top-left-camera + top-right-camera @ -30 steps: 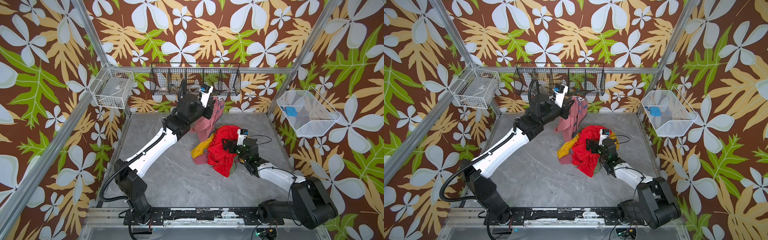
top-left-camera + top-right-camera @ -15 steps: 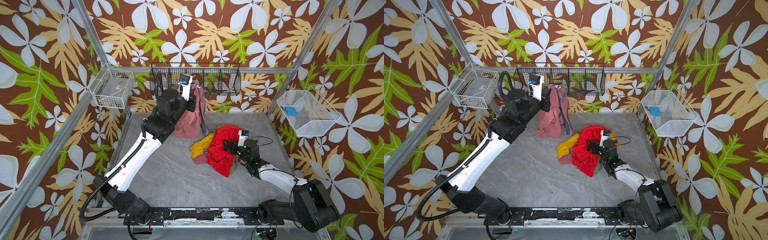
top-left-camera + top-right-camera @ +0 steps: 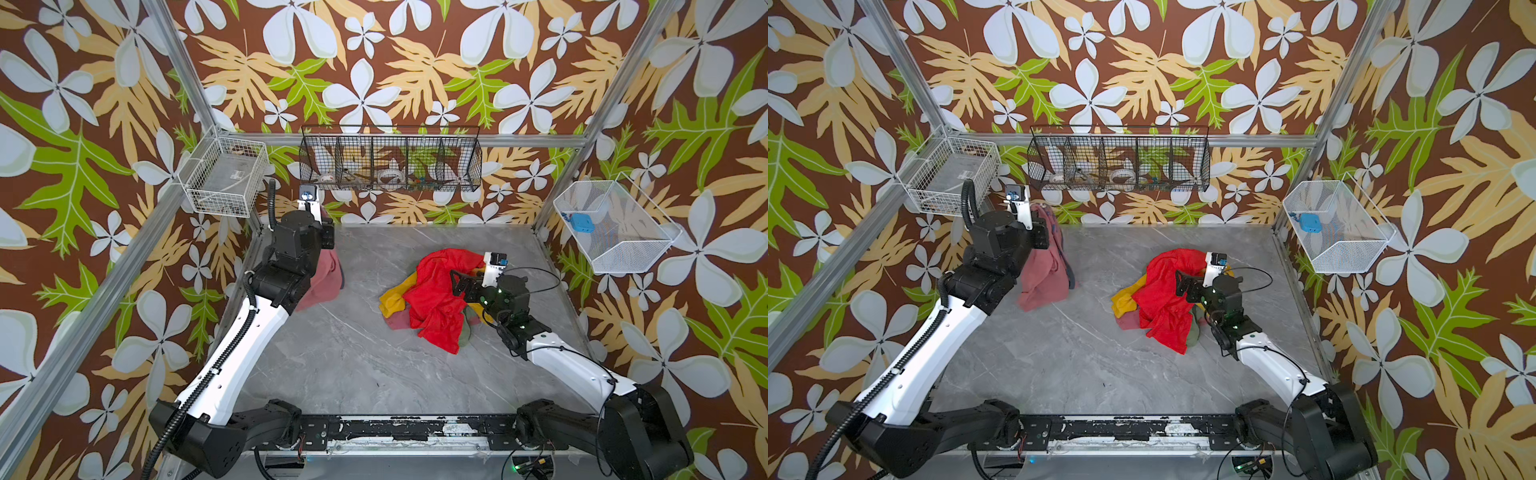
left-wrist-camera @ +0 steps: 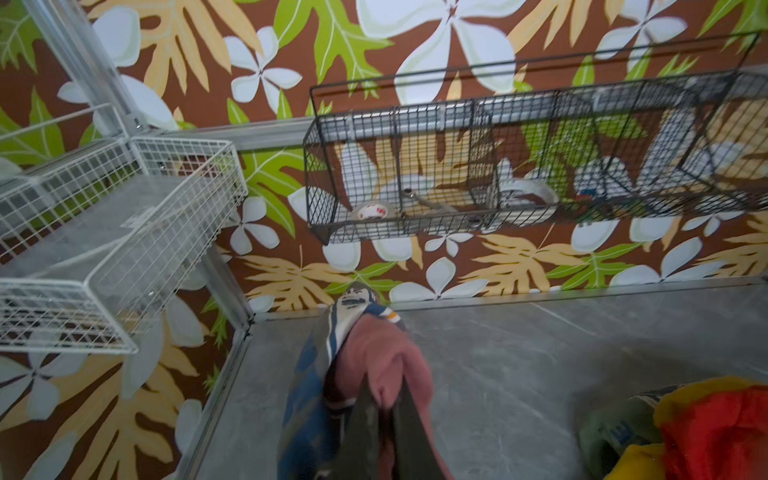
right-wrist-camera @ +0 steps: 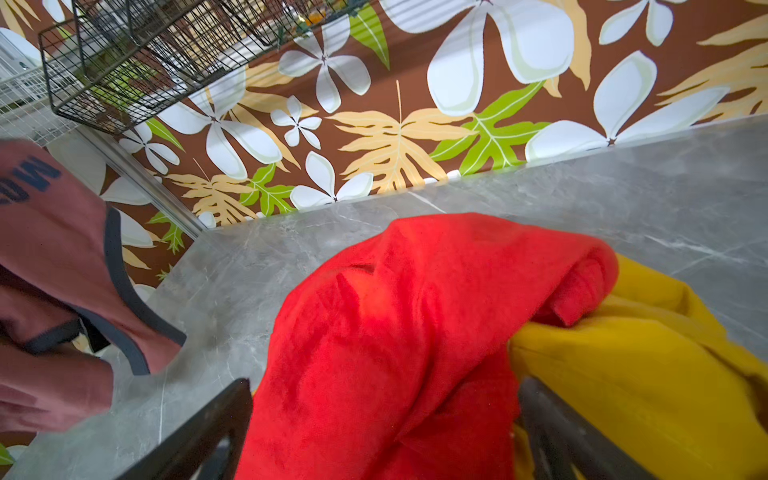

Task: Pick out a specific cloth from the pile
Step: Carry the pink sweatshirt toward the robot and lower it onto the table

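Observation:
The bare marble is below my left gripper toward my base, clear of the pile, so I will next move the gripper down and back and let go of the fold there.
The cloth point(image 3: 1044, 266) is dusty pink with dark blue lettering point(image 5: 35, 183) and dark trim. It hangs from my left gripper point(image 4: 384, 399), which is shut on a fold of it near the back left corner. Its lower end point(image 3: 322, 286) hangs clear above the table surface. The pile point(image 3: 432, 299) lies right of centre, with a bright red cloth point(image 5: 415, 311) on top and mustard-yellow pieces point(image 5: 644, 353) beside it. My right gripper point(image 5: 384, 395) stands open, with its fingers point(image 3: 461, 282) straddling the red cloth on the pile.
A black wire basket point(image 3: 390, 162) hangs on the back wall. A white wire basket point(image 3: 226, 174) is mounted at the back left, just above my left wrist. A white mesh basket point(image 3: 615, 224) hangs on the right wall. The table point(image 3: 353, 353) is grey marble.
My left arm has swung the pink cloth from above the pile's back edge leftward to the back left corner. The right gripper and the pile have stayed put.

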Robot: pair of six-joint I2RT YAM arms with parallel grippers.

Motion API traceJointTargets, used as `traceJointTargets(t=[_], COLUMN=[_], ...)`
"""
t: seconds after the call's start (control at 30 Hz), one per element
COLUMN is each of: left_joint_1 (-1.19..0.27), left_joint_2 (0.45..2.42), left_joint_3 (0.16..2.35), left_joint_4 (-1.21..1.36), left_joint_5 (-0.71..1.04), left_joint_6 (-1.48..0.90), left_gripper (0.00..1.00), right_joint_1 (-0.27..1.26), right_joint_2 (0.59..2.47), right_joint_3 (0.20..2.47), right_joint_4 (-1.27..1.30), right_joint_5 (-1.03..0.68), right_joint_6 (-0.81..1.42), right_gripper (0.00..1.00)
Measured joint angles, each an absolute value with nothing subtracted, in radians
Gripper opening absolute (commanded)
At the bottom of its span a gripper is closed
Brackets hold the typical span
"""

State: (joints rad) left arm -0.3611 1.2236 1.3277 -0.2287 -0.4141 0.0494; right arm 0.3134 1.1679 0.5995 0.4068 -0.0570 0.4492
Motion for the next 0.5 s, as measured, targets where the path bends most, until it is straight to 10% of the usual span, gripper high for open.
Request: traceJointTargets(t=[0.5], left_joint_1=[-0.357], left_joint_2=[1.283], left_joint_3=[1.015], left_joint_4=[-0.257], left_joint_5=[-0.502], left_joint_6=[-0.003], left_gripper=[0.00], right_joint_1=[0.313], right_joint_2=[1.001], right_joint_3=[0.568], right_joint_4=[0.281], right_joint_5=[-0.007], right_joint_6=[0.392], right_gripper=[1.00])
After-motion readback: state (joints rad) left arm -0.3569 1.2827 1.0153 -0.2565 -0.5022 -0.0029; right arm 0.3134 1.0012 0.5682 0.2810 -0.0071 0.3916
